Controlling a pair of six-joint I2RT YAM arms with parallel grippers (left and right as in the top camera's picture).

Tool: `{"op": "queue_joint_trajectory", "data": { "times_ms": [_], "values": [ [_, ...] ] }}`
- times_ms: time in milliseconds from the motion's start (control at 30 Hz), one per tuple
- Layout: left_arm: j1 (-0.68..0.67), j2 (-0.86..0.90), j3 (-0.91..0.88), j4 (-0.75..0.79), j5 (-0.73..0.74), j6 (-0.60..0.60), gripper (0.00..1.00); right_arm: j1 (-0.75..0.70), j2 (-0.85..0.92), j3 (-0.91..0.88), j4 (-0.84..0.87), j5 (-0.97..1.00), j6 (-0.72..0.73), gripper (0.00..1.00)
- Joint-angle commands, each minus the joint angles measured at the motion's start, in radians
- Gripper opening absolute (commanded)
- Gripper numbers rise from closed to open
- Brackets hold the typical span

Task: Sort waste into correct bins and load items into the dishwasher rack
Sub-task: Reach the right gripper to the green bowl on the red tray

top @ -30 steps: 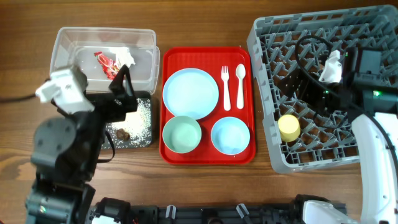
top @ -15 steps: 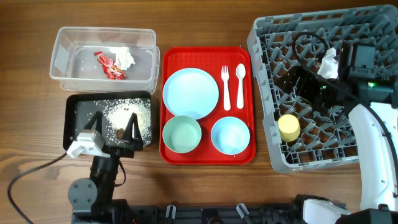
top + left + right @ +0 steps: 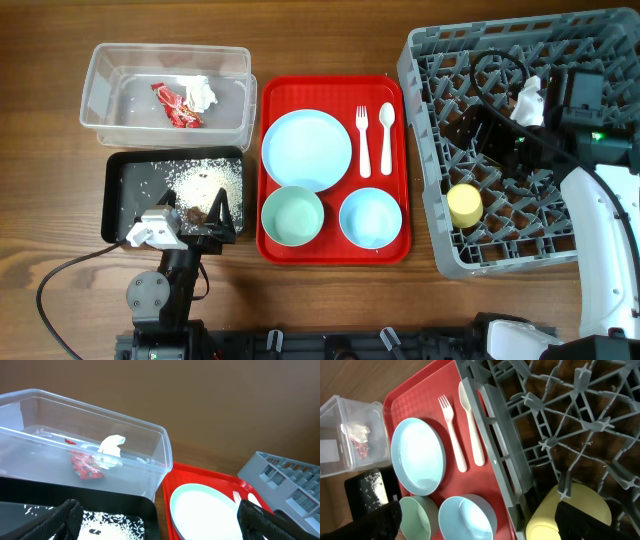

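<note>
My right gripper crosses and lowers onto the green bowl's rim beside the blue bowl next. The green bowl (image 3: 292, 215) sits below the gripper, to its left in the overhead view.
The clear tub (image 3: 100, 75) holds the red wrapper (image 3: 175, 105) and white tissue (image 3: 201, 93), also seen in the left wrist view as wrapper (image 3: 86, 466) and tissue (image 3: 111, 446). The black tray (image 3: 115, 195) holds rice and brown bits (image 3: 205, 182). The blue plate (image 3: 307, 148), fork (image 3: 363, 140), spoon (image 3: 386, 135), green bowl (image 3: 292, 215) and blue bowl (image 3: 370, 217) sit on the red serving tray. The yellow cup (image 3: 464, 205) lies in the grey rack (image 3: 420, 60). My left gripper (image 3: 195, 208) is open and empty over the black tray's near edge. My right gripper (image 3: 480, 135) is open and empty above the rack.
The red serving tray (image 3: 334, 250) lies between the black tray and the rack. A cable (image 3: 70, 270) runs over the table at the front left. The right wrist view shows the rack's wall (image 3: 495, 455) next to the spoon (image 3: 472, 425) and the cup (image 3: 570, 510) among pegs.
My left arm has come down low over the black tray's near side. The right arm shifted slightly.
</note>
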Motion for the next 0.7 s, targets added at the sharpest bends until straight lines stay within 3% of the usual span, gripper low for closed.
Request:
{"op": "queue_joint_trajectory", "data": {
  "times_ms": [0, 200, 300, 400, 533, 667],
  "values": [
    [0.008, -0.007, -0.001, -0.011, -0.006, 0.021, 1.0, 0.003, 0.007, 0.011, 0.005, 0.0, 0.003, 1.0],
    [0.008, -0.007, -0.001, -0.011, -0.007, 0.021, 1.0, 0.003, 0.008, 0.011, 0.005, -0.002, 0.008, 1.0],
    [0.008, -0.007, -0.001, -0.011, -0.007, 0.021, 1.0, 0.003, 0.007, 0.011, 0.07, -0.05, 0.146, 1.0],
    [0.008, -0.007, -0.001, -0.011, -0.007, 0.021, 1.0, 0.037, 0.005, 0.011, 0.111, -0.265, -0.005, 1.0],
    [0.008, -0.007, -0.001, -0.011, -0.006, 0.021, 1.0, 0.279, -0.036, 0.011, 0.085, -0.146, -0.101, 1.0],
    [0.008, -0.007, -0.001, -0.011, -0.006, 0.021, 1.0, 0.637, -0.023, 0.004, 0.054, 0.23, -0.016, 0.96]
  ]
}}
